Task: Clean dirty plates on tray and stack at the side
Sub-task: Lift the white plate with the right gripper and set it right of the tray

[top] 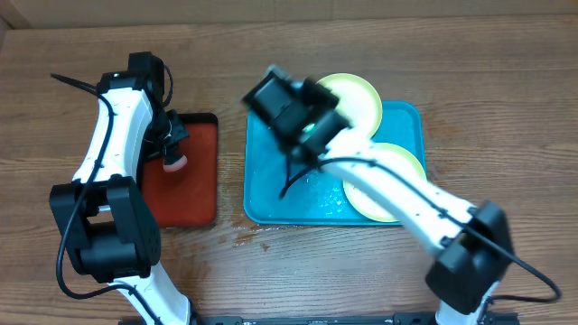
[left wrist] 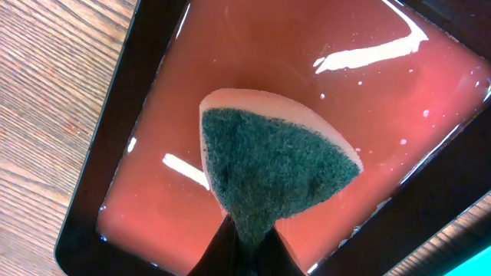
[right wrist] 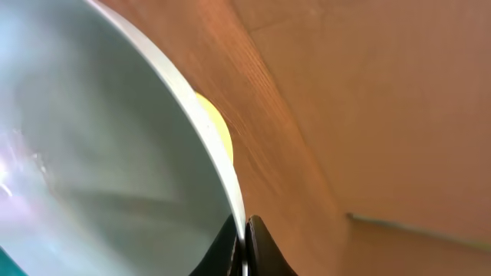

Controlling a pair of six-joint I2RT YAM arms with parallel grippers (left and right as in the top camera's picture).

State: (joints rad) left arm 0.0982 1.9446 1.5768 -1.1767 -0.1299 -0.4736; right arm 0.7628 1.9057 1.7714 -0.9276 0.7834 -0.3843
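Observation:
The right gripper will carry the plate to the right in the overhead view, past the turquoise tray, and then lower and release it on the bare tabletop there.
My right gripper (right wrist: 244, 230) is shut on the rim of a light blue plate (right wrist: 92, 153) and holds it tilted. In the overhead view this gripper (top: 275, 99) is blurred above the far left of the turquoise tray (top: 271, 203), and it hides the blue plate. Two pale yellow-green plates lie in the tray. One plate (top: 357, 97) is at the far edge. The other plate (top: 397, 162) is at the right, partly under my right arm. My left gripper (left wrist: 247, 238) is shut on a green-faced sponge (left wrist: 276, 169) over the red tray (left wrist: 230, 61).
The red tray with a black rim (top: 194, 194) holds a film of liquid and lies left of the turquoise tray. Water wets the turquoise tray floor, and some is spilled on the wooden table at its front edge (top: 257, 236).

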